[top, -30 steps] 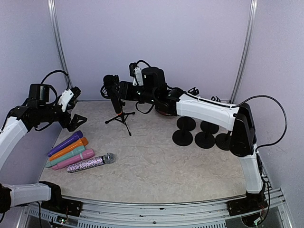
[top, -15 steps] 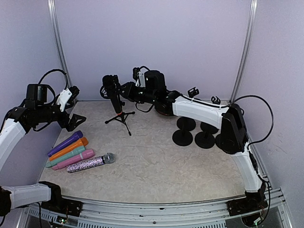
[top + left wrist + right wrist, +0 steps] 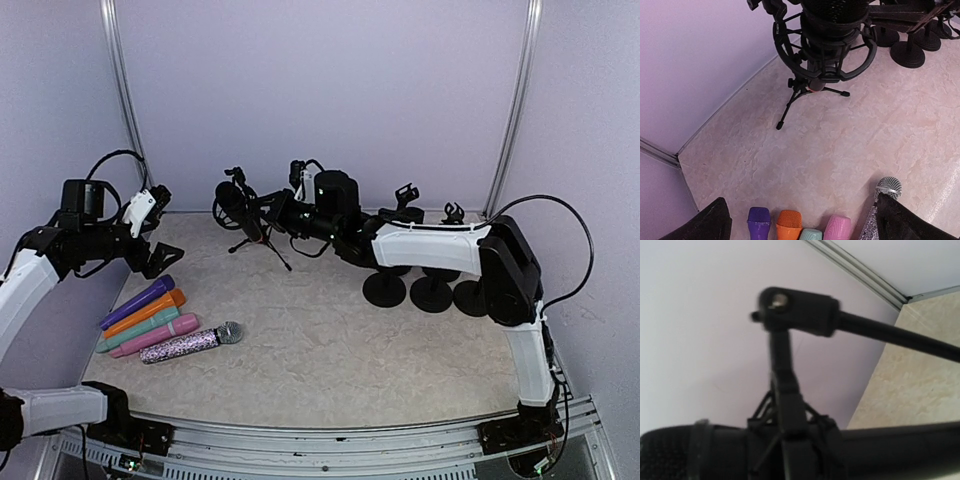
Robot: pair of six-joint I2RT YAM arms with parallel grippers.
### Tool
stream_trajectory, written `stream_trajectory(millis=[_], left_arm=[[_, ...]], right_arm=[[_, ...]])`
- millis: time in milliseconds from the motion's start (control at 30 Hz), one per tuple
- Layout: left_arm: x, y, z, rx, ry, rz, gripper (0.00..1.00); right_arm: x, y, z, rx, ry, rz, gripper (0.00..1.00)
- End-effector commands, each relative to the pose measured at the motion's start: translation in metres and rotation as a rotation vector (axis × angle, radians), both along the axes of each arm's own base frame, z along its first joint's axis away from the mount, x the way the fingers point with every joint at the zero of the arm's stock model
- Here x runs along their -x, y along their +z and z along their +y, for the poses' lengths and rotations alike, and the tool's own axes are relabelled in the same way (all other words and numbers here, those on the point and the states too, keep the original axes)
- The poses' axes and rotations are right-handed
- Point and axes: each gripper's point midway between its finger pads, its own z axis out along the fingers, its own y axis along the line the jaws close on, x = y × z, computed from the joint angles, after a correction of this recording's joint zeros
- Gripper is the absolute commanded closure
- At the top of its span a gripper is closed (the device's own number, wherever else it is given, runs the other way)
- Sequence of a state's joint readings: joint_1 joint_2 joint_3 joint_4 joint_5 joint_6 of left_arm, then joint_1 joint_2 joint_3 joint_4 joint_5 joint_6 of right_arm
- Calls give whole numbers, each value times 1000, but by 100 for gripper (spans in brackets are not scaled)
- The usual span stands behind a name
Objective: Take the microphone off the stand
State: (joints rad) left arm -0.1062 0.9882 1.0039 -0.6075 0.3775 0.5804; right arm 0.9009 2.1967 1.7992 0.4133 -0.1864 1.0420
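The open tabletop is back of my right gripper and to its right in the top view, so I will pull my right gripper back that way and release the stand there.
A black microphone sits in a ring shock mount on a small tripod stand at the back of the table, and the stand leans. My right gripper reaches in from the right and is shut on a thin part of the microphone's mount. The right wrist view shows the microphone lying across the bottom, with the stand's joint above it. My left gripper hovers open and empty at the left. Its view shows the microphone and the stand ahead, beyond the left gripper.
Several coloured microphones lie in a row at the left, ending in a glittery silver one. Their heads show below the left gripper, such as the purple one. Several round-based black stands are at the right. Walls close the back and sides.
The right gripper has closed on the microphone's mount. The microphone has dropped lower and the stand has tipped and shifted slightly right. The left arm has barely moved.
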Motion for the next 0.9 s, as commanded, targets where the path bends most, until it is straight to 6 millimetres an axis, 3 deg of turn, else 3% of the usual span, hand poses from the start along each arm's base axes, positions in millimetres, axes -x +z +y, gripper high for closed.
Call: stream_trajectory(millis=[0,133,467,667,867], left_arm=[[-2,1,-12,44,-40,1,2],[4,7,-31,56,-95,-4,2],[30,21,-78,88,-297,58,1],[41,20,-101,94,-395,104,2],[45,18,-120,91,-464,124,2]], right_arm=[[45,96,-20,-256,-30,-75,100],[73,112,-33,-321,-66,-74,100],[126,119,-85,-398,-231,-19,100],[142,79,-103,-412,-281,136,100],[148,65,-113,-419,-320,201,100]])
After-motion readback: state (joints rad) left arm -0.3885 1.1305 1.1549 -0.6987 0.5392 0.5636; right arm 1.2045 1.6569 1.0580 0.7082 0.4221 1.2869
